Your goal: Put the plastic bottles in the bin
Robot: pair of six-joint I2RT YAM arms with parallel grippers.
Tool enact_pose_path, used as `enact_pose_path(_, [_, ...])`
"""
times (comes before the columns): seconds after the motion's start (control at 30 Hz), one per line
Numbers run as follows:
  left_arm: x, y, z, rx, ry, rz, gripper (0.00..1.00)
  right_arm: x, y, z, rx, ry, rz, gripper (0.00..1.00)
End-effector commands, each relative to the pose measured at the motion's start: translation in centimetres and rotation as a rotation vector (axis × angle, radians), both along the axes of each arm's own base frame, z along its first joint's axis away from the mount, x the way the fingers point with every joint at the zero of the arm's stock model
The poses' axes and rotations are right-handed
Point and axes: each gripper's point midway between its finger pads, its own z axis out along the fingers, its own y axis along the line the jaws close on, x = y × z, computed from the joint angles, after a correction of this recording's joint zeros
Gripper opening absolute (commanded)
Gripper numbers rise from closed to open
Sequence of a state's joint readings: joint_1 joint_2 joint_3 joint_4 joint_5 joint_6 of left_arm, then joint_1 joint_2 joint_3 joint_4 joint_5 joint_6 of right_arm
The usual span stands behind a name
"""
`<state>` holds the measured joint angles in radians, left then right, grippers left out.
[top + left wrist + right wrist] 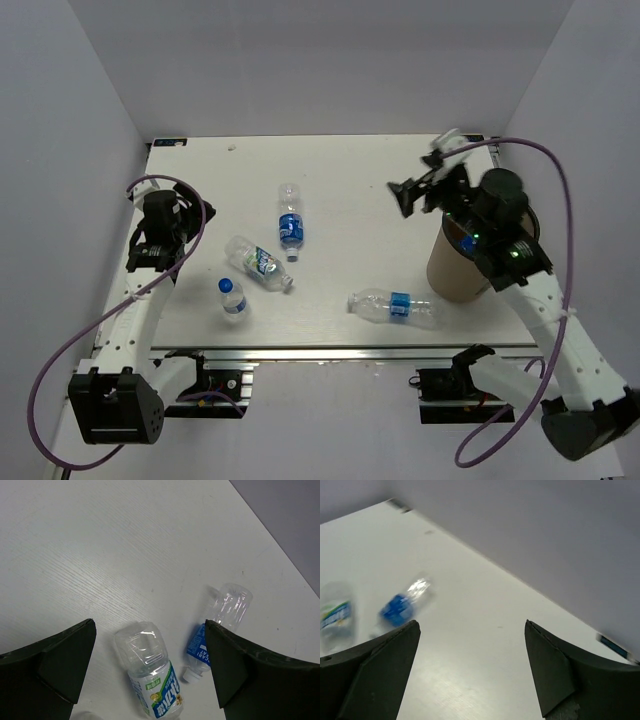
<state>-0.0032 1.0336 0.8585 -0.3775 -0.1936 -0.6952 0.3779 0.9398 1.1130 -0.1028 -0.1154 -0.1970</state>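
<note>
The white cap of the clear bottle (353, 302) beside the bin (450, 275) is on the end that points away from the bin, so my right gripper will move back and down onto it next.
Several clear plastic bottles are on the white table. One (290, 222) lies mid-table, one (258, 264) lies left of centre, one with a blue cap (232, 298) stands upright near the front, and one (395, 306) lies beside the bin. The brown bin (450, 275) stands at the right, its top mostly hidden under my right arm. My right gripper (424, 172) (471, 622) hangs open and empty above the table behind the bin. My left gripper (165, 235) (150, 625) is open at the left, high over the table, to the left of the green-labelled bottle (152, 677) and the blue-labelled bottle (222, 612).
Grey walls close in the table on the left, back and right. A purple cable loops from each arm. The aluminium rail with the arm bases (330, 355) runs along the near edge. Blurred bottles (400, 605) show at the left of the right wrist view.
</note>
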Motion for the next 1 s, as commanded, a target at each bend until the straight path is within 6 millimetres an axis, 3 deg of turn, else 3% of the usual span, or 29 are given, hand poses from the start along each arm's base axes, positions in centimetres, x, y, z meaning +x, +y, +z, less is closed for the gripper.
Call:
enact_pose_path(0.0, [0.3,-0.2,1.1,-0.008,-0.011,-0.004,0.98,-3.8,8.3,-7.7,-0.189,0.214,0.381,0.89])
enact_pose_path(0.03, [0.3,-0.2,1.1,-0.006,-0.007,-0.005,0.98,-4.3,9.3,-9.2,-0.237,0.238,0.401,0.89])
enact_pose_path(0.07, [0.3,0.0,1.1,-0.002,-0.006,0.005,0.98,-4.2,9.4,-12.0,-0.308,0.291,0.367,0.89])
enact_pose_path(0.13, [0.3,0.2,1.0,-0.007,-0.012,0.021,0.98,-5.6,10.5,-14.4,-0.362,0.351,0.373,0.89])
enact_pose_path(0.27, [0.4,0.0,0.3,-0.012,-0.003,0.018,0.98,-7.5,9.8,-20.2,-0.445,0.503,0.362,0.89])
enact_pose_path(0.3, [0.5,0.0,0.1,-0.013,0.005,0.016,0.98,-8.1,9.0,-22.4,-0.493,0.546,0.355,0.89])
enact_pose_path(0.5, [0.6,-0.1,-0.7,-0.013,0.031,0.01,0.98,-9.8,8.0,-29.1,-0.664,0.73,0.394,0.89])
enact_pose_path(0.63, [0.6,0.0,-0.7,-0.012,0.027,0.014,0.98,-10.7,6.2,-34.0,-0.783,0.878,0.354,0.89])
enact_pose_path(0.8, [0.3,0.1,-0.5,-0.011,0.017,0.019,0.98,-11.4,6.4,-36.0,-0.797,0.926,0.397,0.89])
enact_pose_path(0.97, [0.2,0.4,-0.3,-0.002,0.011,0.034,0.98,-11.3,5.3,-38.1,-0.857,0.982,0.338,0.87])
